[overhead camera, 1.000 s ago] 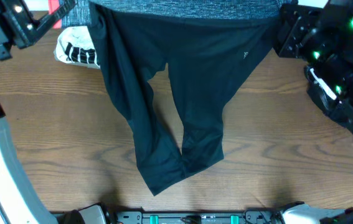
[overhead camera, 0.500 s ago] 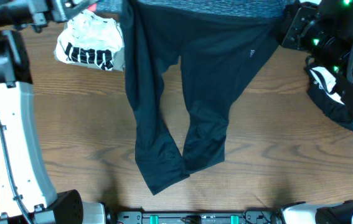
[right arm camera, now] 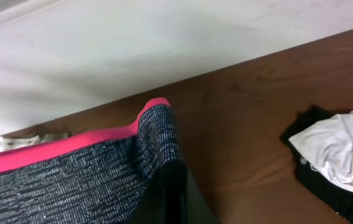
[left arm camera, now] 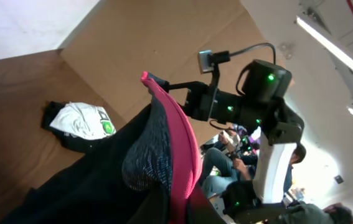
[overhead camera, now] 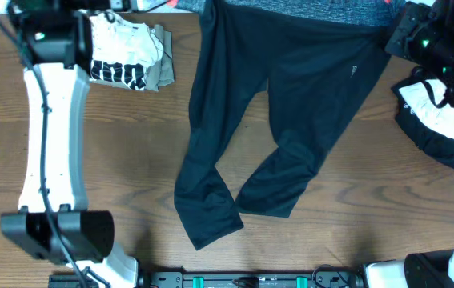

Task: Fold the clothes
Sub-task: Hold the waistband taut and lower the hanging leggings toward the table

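The raised waistband end comes down next onto the bare wood below, beside the black-and-white garment, as my right gripper lowers, tilts downward and releases it.
Long black trousers point(overhead camera: 291, 96) hang by their grey waistband point(overhead camera: 307, 11) at the table's far edge. Their legs trail toward the near side across the wood. In the left wrist view, my left gripper point(left arm camera: 175, 208) is shut on one end of the waistband point(left arm camera: 154, 155), with the pink edge point(left arm camera: 182, 149) standing up between its fingers. My right gripper point(right arm camera: 171, 193) is shut on the other end of the waistband point(right arm camera: 83, 180). A white black-printed top point(overhead camera: 118, 60) lies far left on an olive piece point(overhead camera: 160, 70). A black-and-white garment point(overhead camera: 431, 120) lies at the right.
My left arm point(overhead camera: 50, 136) reaches from its base point(overhead camera: 58, 236) up the table's left side. The right arm's black wrist point(overhead camera: 431, 44) hangs over the far right corner. Bare wood table point(overhead camera: 114, 176) shows left of the trouser legs.
Both ends of the waistband have moved to the right, dragging the trousers along. The left arm has swung inward. The white top and olive piece now lie clear of the trousers.
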